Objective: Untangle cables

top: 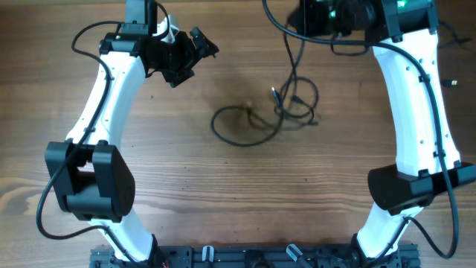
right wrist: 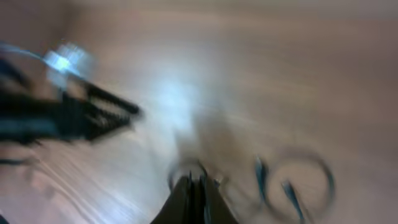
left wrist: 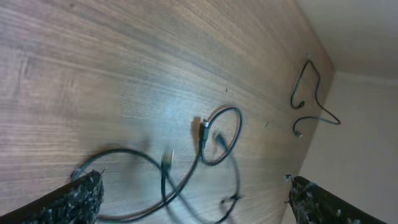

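The tabletop by the other cord [top: 455, 98] lies right of my right gripper in the overhead view: I need to carry the strands there, clear of the tangle [top: 297, 104], lower and release.
The cables [top: 245, 123] lie mid-table: a wide black loop on the left runs into a tighter tangle [top: 297, 104] on the right. One strand [top: 294, 63] rises from the tangle toward the right arm's head at the top. My right gripper [right wrist: 196, 186] is shut, and a thin cable strand seems pinched at its tips; that view is blurred. My left gripper [top: 195, 63] hovers open at the upper left, away from the loop. In the left wrist view the cables [left wrist: 205, 149] lie between and beyond the wide-apart fingertips [left wrist: 81, 199], with nothing held.
Another thin black cord [left wrist: 311, 93] lies apart near the table's far edge. The right arm [top: 416, 112] runs down the right side and the left arm [top: 104, 112] down the left. A black rail [top: 245, 257] lines the front edge.
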Controlling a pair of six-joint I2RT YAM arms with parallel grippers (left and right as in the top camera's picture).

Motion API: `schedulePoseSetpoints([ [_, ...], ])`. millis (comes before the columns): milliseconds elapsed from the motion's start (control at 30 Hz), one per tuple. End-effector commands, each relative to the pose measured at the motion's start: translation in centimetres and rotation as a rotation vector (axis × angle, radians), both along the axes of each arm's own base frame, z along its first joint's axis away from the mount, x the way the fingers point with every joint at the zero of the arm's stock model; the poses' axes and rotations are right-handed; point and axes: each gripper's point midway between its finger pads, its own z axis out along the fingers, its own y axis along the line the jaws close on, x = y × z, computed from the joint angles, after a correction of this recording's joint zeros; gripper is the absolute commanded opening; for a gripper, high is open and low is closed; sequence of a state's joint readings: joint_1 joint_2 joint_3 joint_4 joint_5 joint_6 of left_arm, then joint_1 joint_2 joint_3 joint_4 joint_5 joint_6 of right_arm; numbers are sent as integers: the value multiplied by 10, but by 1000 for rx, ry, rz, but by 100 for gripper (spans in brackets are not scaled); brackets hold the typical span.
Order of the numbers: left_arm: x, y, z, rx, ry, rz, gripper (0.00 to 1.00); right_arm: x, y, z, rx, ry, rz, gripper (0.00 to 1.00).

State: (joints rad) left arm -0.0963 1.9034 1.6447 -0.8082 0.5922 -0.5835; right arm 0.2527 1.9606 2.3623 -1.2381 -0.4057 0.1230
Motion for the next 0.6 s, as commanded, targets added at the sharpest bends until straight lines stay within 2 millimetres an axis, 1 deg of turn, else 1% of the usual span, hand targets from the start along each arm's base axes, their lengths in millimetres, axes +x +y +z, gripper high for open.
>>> schedulePoseSetpoints([
  [0, -2, 2, 2, 19, -18, -16, 96, -6, 39, 44, 194, -133, 217, 4],
  [33, -2, 2, 2, 19, -17, -16, 97, -5, 45, 55, 229, -177, 250, 4],
  [133, -3, 2, 1, 20, -11, -17, 96, -5, 52, 80, 302, -267, 326, 4],
  [233, -4, 2, 1, 20, -10, -17, 97, -8, 43, 107, 368, -352, 387, 4],
  [300, -3, 2, 1, 23, -10, -15, 97, -10, 28, 126, 412, -391, 391, 4],
  [333, -3, 3, 1, 26, -11, -13, 97, -9, 21, 132, 426, -399, 379, 4],
  [433, -3, 4, 0, 33, -11, -9, 97, -12, -15, 162, 478, -441, 328, 4],
  [500, -3, 4, 0, 34, -11, -9, 96, -10, -40, 176, 505, -439, 243, 4],
  [567, -3, 4, 0, 34, -11, -9, 97, -7, -72, 187, 521, -443, 144, 4],
])
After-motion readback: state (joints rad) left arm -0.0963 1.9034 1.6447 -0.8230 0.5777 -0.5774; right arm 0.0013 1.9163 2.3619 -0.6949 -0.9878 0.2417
